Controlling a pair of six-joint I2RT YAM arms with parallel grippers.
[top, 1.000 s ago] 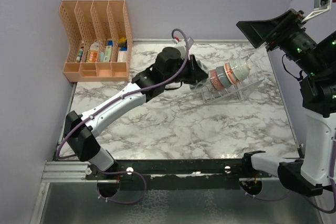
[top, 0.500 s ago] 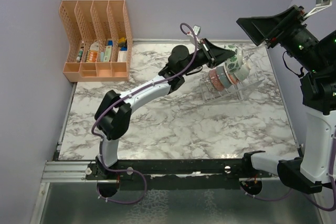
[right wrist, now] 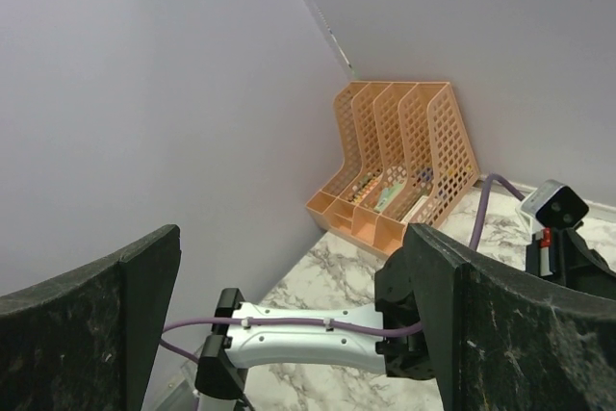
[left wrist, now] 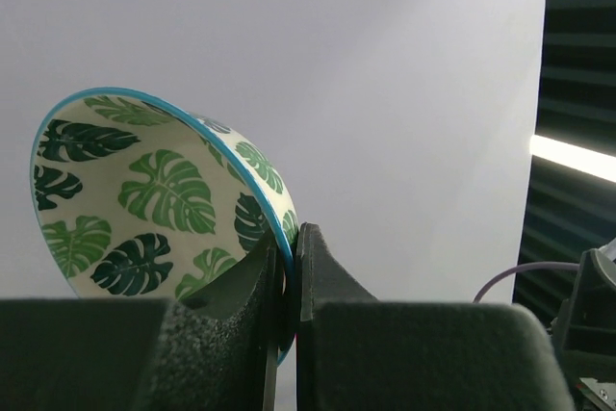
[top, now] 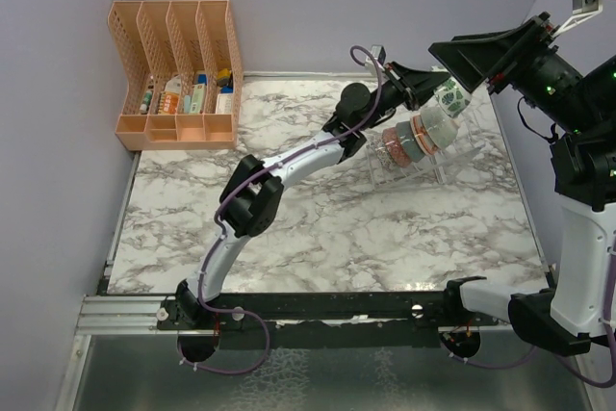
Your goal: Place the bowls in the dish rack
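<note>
The leaf-print bowl [top: 452,95] hangs above the dish rack's empty end, so my left gripper lowers the leaf-print bowl next to stand on edge beside the row's last bowl.
My left gripper [top: 430,85] is shut on the rim of the green-blue leaf-print bowl [top: 452,95] and holds it in the air above the far right end of the clear dish rack [top: 412,168]. In the left wrist view the gripper [left wrist: 291,267] pinches the bowl's blue rim, and the bowl [left wrist: 154,199] is tilted on edge against the wall. Several bowls [top: 416,136] stand on edge in a row in the rack. My right gripper [top: 500,55] is raised at the right, open and empty; its jaws [right wrist: 294,257] stand wide apart.
An orange plastic file organiser [top: 178,74] with small items stands at the back left corner; it also shows in the right wrist view [right wrist: 404,170]. The left arm [top: 289,166] stretches diagonally across the marble table [top: 318,228]. Purple walls enclose the back and sides.
My left arm has stretched farther right and up, carrying the leaf-print bowl from the rack's left side to above its right end. The right arm has barely moved.
</note>
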